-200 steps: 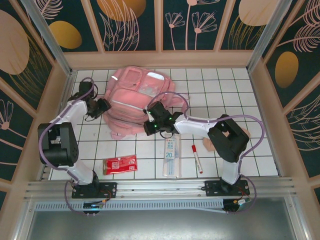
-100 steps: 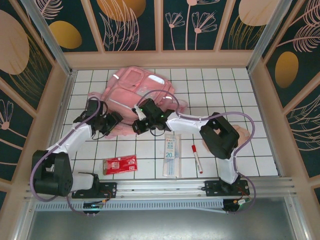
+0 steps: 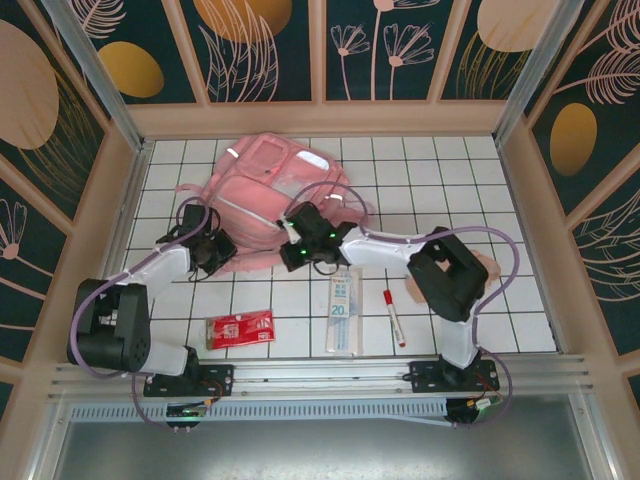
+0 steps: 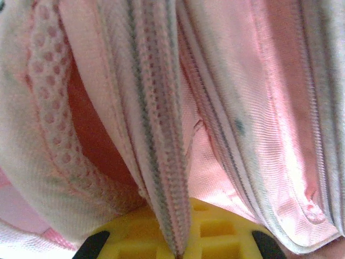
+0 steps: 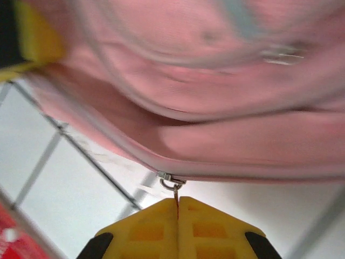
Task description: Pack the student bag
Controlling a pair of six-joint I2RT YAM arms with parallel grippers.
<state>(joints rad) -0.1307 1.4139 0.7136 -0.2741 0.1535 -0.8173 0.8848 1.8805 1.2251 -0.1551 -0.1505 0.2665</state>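
The zip seam [image 5: 242, 170] runs beyond the slider, so the pull goes outward along it next, and my right gripper releases it by the bag's end opposite my left gripper.
The student bag [image 3: 262, 190], a soft pink backpack with silvery strips, lies flat at the back middle of the tiled table. At the bag's near left edge, my left gripper [image 3: 217, 248] is shut on a fold of pink fabric with zip tape [image 4: 161, 162]. That fold runs down between the yellow fingers [image 4: 226, 232]. My right gripper [image 3: 298, 254] is at the bag's near edge. It is shut on the pink tab of the zip pull [image 5: 175, 186], which hangs from the slider on the bag's zip seam [image 5: 242, 170].
A red packet [image 3: 240, 328] lies near the front left. A long clear box with blue print [image 3: 342, 312] and a red marker [image 3: 394, 317] lie front middle. A beige-pink pouch [image 3: 489, 264] is partly hidden behind the right arm. Wooden walls ring the table.
My left gripper moved from the bag's left side to its near left edge and shut on the fabric. The right gripper stayed shut, shifted left, then came partly back. The bag shifted slightly.
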